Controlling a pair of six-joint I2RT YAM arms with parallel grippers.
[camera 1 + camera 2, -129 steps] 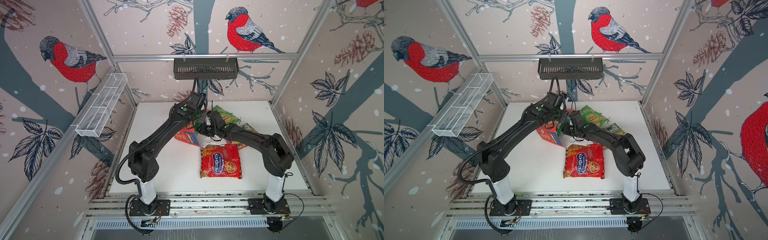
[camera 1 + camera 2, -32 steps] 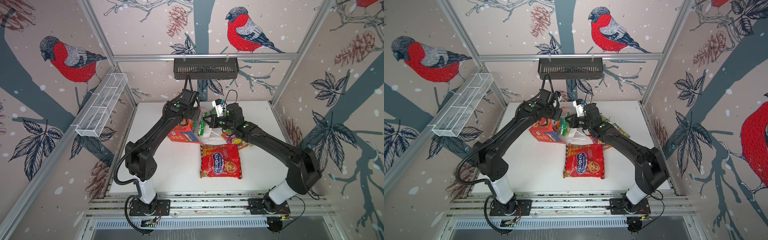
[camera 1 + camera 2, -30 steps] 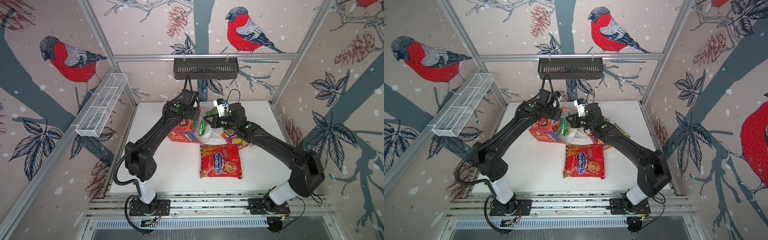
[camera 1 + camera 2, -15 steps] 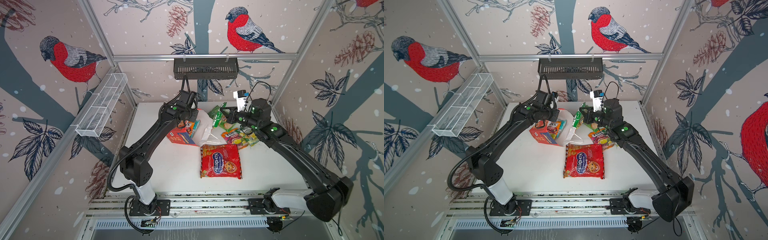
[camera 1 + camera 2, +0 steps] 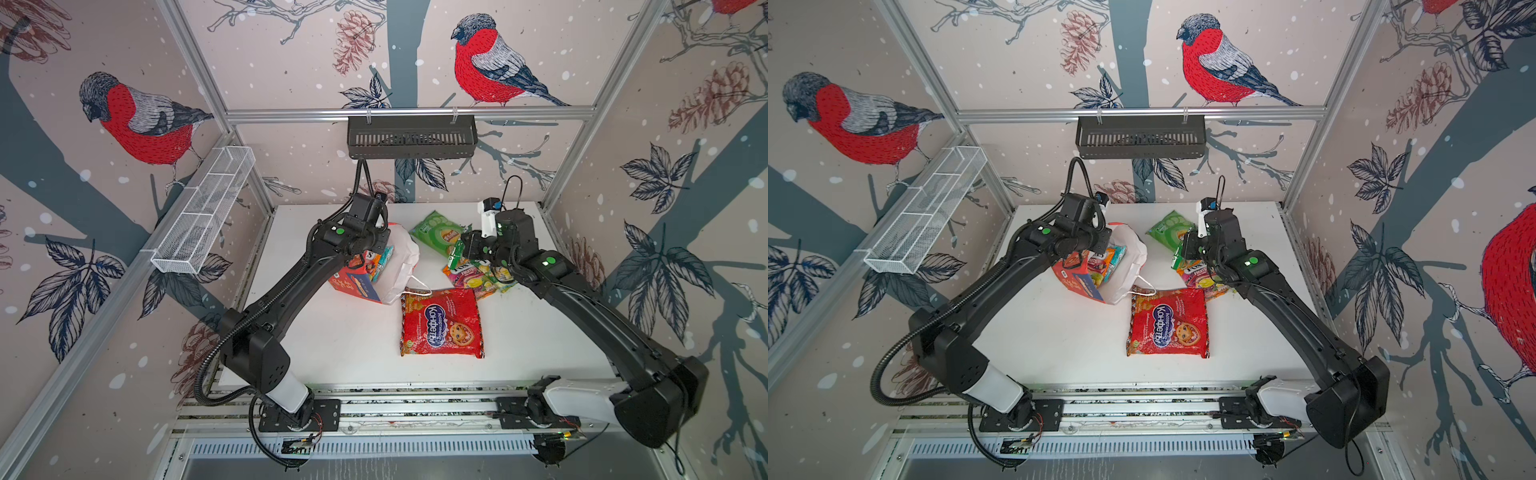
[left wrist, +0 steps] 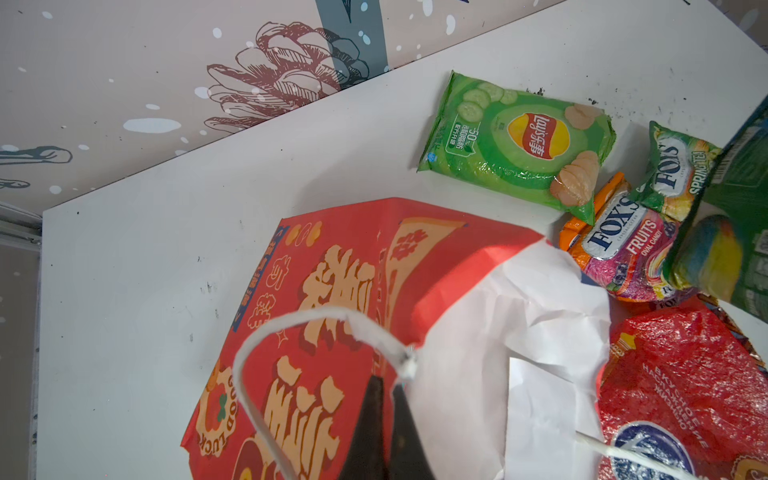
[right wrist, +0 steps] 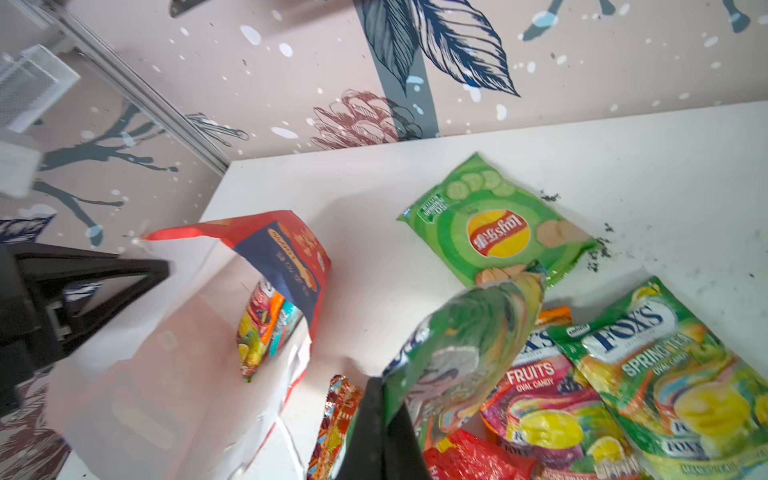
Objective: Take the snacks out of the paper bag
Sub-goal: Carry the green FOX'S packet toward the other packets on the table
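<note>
The gap on the bare tabletop (image 5: pixel 429 272) beside the bag's opening is empty. My right gripper needs to move down and toward the paper bag (image 5: pixel 357 284) and let go of the green pack in that gap.
The red-orange paper bag (image 5: pixel 357 284) lies on its side, its white inside (image 5: pixel 1127 257) facing right. My left gripper (image 6: pixel 388 392) is shut on the bag's upper rim beside a white cord handle (image 6: pixel 266 345). Candy packs (image 7: pixel 266 328) still lie inside it. My right gripper (image 7: pixel 384 401) is shut on a green Fox's candy pack (image 7: pixel 469 340) and holds it above other Fox's packs (image 5: pixel 478 276) on the table. The green chip bag (image 5: pixel 436 232) lies behind them. The large red packet (image 5: pixel 440 322) lies flat in front.
A black basket (image 5: pixel 411 137) hangs on the back wall. A white wire shelf (image 5: pixel 203 216) runs along the left wall. Dark crumbs (image 7: pixel 598 249) dot the white table (image 5: pixel 332 353) near the chip bag.
My right gripper has carried the green candy pack from the bag's mouth rightwards to above the Fox's packs. My left gripper has kept hold of the bag's rim, and the mouth now gapes wider.
</note>
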